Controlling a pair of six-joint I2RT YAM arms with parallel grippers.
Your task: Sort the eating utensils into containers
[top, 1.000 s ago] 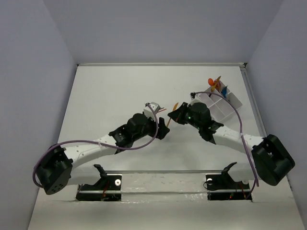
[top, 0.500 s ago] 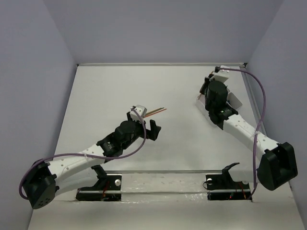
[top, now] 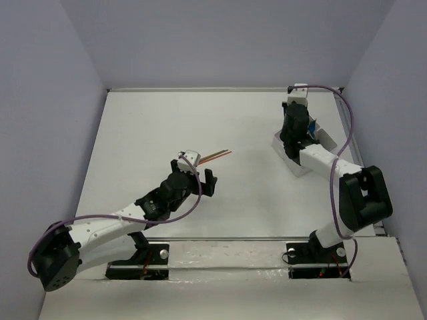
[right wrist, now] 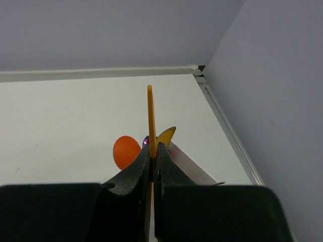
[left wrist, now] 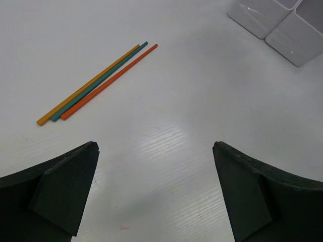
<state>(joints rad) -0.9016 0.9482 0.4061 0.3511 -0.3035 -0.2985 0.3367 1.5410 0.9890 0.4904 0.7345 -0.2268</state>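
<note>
The thin orange utensil already hangs upright over the opening of the container where the yellow tip sticks up, so my right gripper will bring it down toward there next.
Three thin sticks, yellow, teal and orange [left wrist: 96,85], lie side by side on the table [top: 215,156]. My left gripper [left wrist: 155,147] stands wide open just short of them [top: 197,177], with only bare table between its fingers. My right gripper [right wrist: 153,149] is shut on a thin orange utensil [right wrist: 150,113], held upright and seen edge-on. It hangs over the white containers [top: 325,139] at the back right, its body [top: 295,127] covering most of them. An orange spoon bowl [right wrist: 125,151] and a yellow tip [right wrist: 167,136] stick up from the container behind the fingers.
White box compartments [left wrist: 282,25] show at the top right of the left wrist view. The right wall [right wrist: 272,101] and the table's raised edge [right wrist: 227,126] run close beside the containers. The back wall [top: 220,40] closes the far side.
My left gripper opened wide and drew back toward the near left, leaving the sticks on the table. My right arm carried the orange utensil from mid-table to above the containers.
</note>
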